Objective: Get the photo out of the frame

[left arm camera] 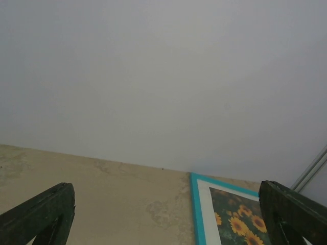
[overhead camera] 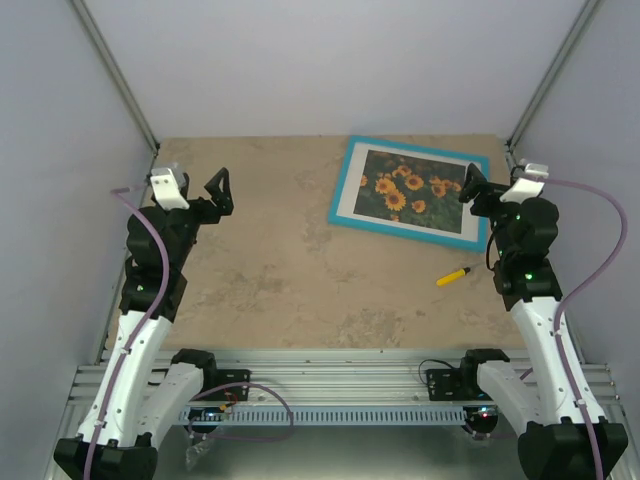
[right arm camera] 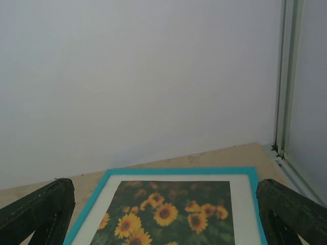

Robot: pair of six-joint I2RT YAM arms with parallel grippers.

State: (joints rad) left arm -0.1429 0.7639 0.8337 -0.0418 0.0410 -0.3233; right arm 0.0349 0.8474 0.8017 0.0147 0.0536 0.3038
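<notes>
The frame's short turquoise edge nearest my right gripper lies below its raised, open fingers, so my right gripper should next tilt down and lower astride that edge.
The frame (overhead camera: pixel 342 186) lies face up at the back right of the table, turquoise front up. The photo (overhead camera: pixel 410 190) of sunflowers sits inside it behind a white border. My right gripper (overhead camera: pixel 468 186) is open and empty, raised over the frame's right end. In the right wrist view the frame (right arm camera: pixel 173 172) and photo (right arm camera: pixel 168 212) lie between and beyond my spread fingers (right arm camera: pixel 41 209). My left gripper (overhead camera: pixel 222 190) is open and empty at the back left, far from the frame. The left wrist view shows the frame's corner (left arm camera: pixel 196 204) and photo (left arm camera: pixel 237 217) at lower right.
A yellow-handled tool (overhead camera: pixel 452 275) lies on the table in front of the frame, near the right arm. Grey walls close the back and sides, with metal posts (overhead camera: pixel 545 75) in the corners. A metal rail (overhead camera: pixel 330 385) runs along the near edge.
</notes>
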